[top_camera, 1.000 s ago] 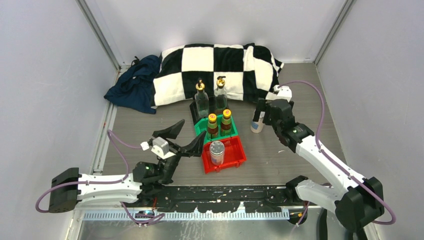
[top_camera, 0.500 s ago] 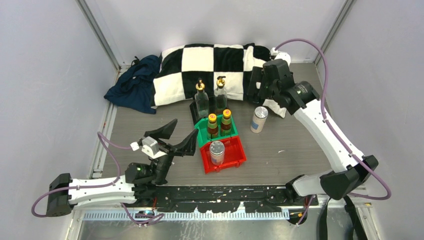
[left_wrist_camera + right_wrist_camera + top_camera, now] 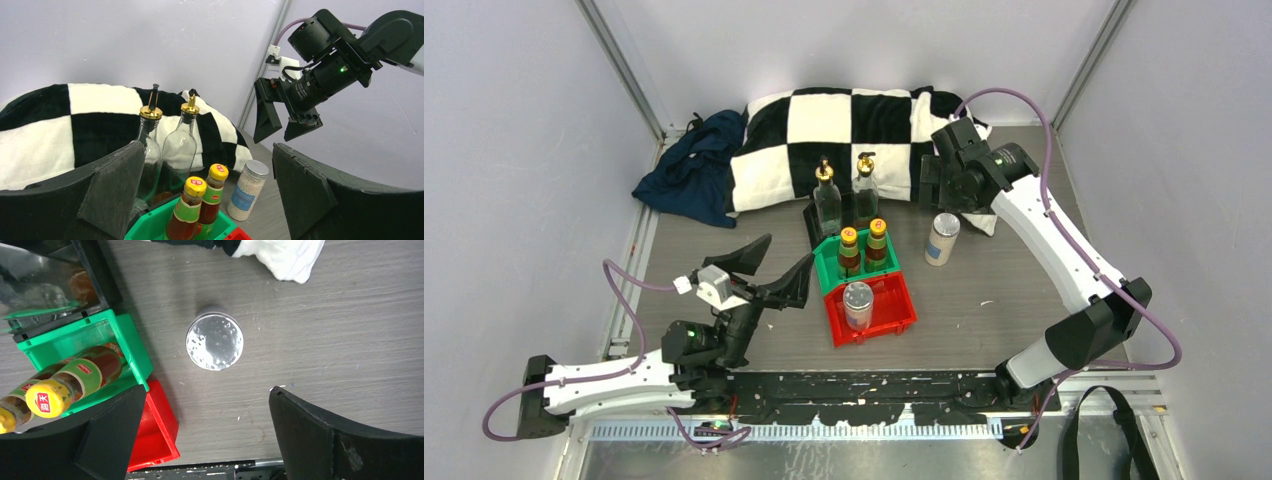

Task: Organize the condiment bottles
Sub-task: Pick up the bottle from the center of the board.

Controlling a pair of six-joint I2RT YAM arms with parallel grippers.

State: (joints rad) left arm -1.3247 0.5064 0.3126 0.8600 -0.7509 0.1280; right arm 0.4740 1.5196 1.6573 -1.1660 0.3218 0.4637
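Note:
The robot's right gripper needs to go down next over the silver lid of the lone jar (image 3: pixel 946 223) (image 3: pixel 215 342) and close its fingers around it, because this jar is still outside the bins.
Two tall glass bottles with gold pourers (image 3: pixel 827 205) (image 3: pixel 865 190) stand in the black bin (image 3: pixel 812 222). Two yellow-capped sauce bottles (image 3: pixel 849 250) (image 3: pixel 877 243) stand in the green bin (image 3: pixel 827 265). One silver-lidded shaker jar (image 3: pixel 858 305) is in the red bin (image 3: pixel 896 322). The other jar (image 3: pixel 941 238) stands alone on the table right of the bins, and its lid shows in the right wrist view (image 3: pixel 215 341). My right gripper (image 3: pixel 938 188) hangs open and empty high above that jar. My left gripper (image 3: pixel 776 268) is open and empty, left of the bins.
A black-and-white checkered cloth (image 3: pixel 854 125) and a dark blue cloth (image 3: pixel 689 170) lie at the back. The arm base rail (image 3: pixel 874 390) runs along the near edge. Grey walls close in on both sides.
My right gripper has risen up and back from the jar on the table. My left arm has drawn back a little to the left.

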